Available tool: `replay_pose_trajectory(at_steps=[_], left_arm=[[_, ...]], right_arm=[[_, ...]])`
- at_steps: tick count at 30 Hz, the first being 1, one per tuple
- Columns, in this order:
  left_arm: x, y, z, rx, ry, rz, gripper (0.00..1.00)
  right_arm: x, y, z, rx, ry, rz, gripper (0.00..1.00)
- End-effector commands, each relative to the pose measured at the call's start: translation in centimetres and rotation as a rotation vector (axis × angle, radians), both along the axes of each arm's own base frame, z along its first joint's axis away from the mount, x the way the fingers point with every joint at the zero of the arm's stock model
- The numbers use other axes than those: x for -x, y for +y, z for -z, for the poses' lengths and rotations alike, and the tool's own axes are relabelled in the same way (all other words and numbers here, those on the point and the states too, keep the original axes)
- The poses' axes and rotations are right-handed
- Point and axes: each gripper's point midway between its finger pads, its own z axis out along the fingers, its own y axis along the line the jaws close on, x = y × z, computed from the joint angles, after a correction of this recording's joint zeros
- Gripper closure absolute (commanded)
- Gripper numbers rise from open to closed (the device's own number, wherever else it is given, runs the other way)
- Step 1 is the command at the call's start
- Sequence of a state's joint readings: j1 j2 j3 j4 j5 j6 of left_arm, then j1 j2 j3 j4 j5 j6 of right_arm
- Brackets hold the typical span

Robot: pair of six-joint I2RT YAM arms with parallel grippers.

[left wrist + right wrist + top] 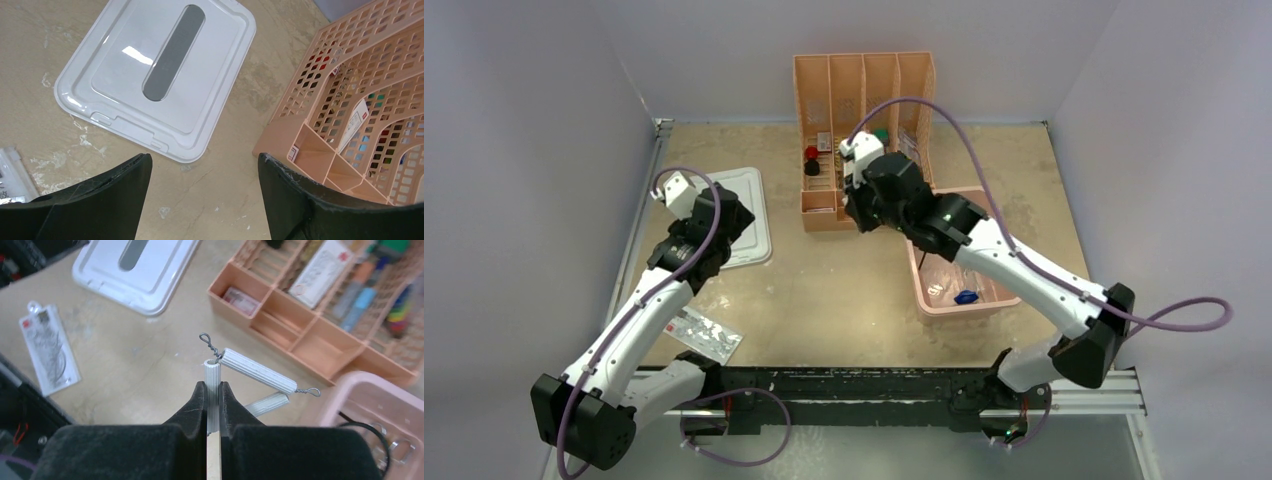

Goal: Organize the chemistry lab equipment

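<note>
My right gripper will move back and down into the pink bin (pixel 400 437), to the right in the top view, to release the triangle (pixel 255 371), because equipment lies there.
My right gripper (pixel 213 385) is shut on one ribbed leg of the white triangle (pixel 255 371) and holds it above the table, in front of the peach organizer (pixel 222 277). Twisted wire ends stick out at the triangle's corners. In the top view this gripper (pixel 856 212) hangs between the organizer and the pink bin (pixel 921 290). The bin holds a blue-capped tube (pixel 967 297) and clear packets (pixel 942 275). A black wire ring (pixel 367 432) shows inside the bin in the right wrist view. My left gripper (pixel 205 165) is open and empty above bare table beside the white lid (pixel 150 75).
The white lid (pixel 754 190) lies flat at the left. A flat red-and-white printed packet (pixel 704 335) lies near the front left, also in the right wrist view (pixel 47 347). The peach divided organizer (pixel 864 70) stands at the back with small colourful items. Grey walls enclose the table.
</note>
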State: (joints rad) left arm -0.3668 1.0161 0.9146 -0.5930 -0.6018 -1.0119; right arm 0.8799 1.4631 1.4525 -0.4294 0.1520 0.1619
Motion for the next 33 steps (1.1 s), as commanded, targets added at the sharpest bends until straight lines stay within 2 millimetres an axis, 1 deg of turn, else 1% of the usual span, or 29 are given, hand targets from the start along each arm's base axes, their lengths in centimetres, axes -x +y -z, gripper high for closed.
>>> replay_pose_trajectory(at_steps=[1, 4, 6, 8, 11, 14, 17, 21, 24, 27, 33], left_arm=[[-0.8, -0.2, -1.9, 0.031, -0.067, 0.001, 0.23], [-1.0, -0.6, -1.8, 0.036, -0.067, 0.013, 0.23], [-1.2, -0.8, -1.6, 0.039, -0.061, 0.021, 0.23], [-1.3, -1.0, -1.4, 0.044, -0.056, 0.026, 0.23], [-1.6, -1.3, -1.2, 0.054, -0.052, 0.035, 0.23], [-1.9, -1.7, -1.0, 0.065, -0.051, 0.045, 0.23], [-2.1, -2.0, -0.8, 0.070, -0.045, 0.054, 0.23], [-2.1, -2.2, -0.6, 0.078, -0.037, 0.062, 0.24], [-2.1, -2.5, -0.4, 0.086, -0.034, 0.076, 0.24], [-2.1, -2.8, -0.5, 0.093, -0.034, 0.090, 0.24], [-2.0, -3.0, -0.5, 0.098, -0.036, 0.101, 0.24]], right_arm=[[-2.4, -6.0, -3.2, 0.028, -0.054, 0.264, 1.00], [-2.7, -10.8, -2.6, 0.060, 0.015, 0.424, 1.00], [-2.0, -14.0, -2.0, 0.088, 0.053, 0.522, 1.00], [-1.2, -16.6, -1.5, 0.095, 0.095, 0.615, 1.00], [0.0, -19.8, -0.4, 0.110, 0.157, 0.718, 1.00], [0.9, -21.7, 0.8, 0.113, 0.211, 0.774, 1.00], [1.9, -22.5, 2.6, 0.111, 0.289, 0.791, 1.00], [3.4, -21.4, 6.1, 0.108, 0.393, 0.725, 1.00], [4.0, -20.2, 8.7, 0.084, 0.459, 0.682, 1.00], [4.3, -19.3, 10.9, 0.063, 0.514, 0.673, 1.00], [4.1, -18.7, 13.8, 0.062, 0.553, 0.676, 1.00]])
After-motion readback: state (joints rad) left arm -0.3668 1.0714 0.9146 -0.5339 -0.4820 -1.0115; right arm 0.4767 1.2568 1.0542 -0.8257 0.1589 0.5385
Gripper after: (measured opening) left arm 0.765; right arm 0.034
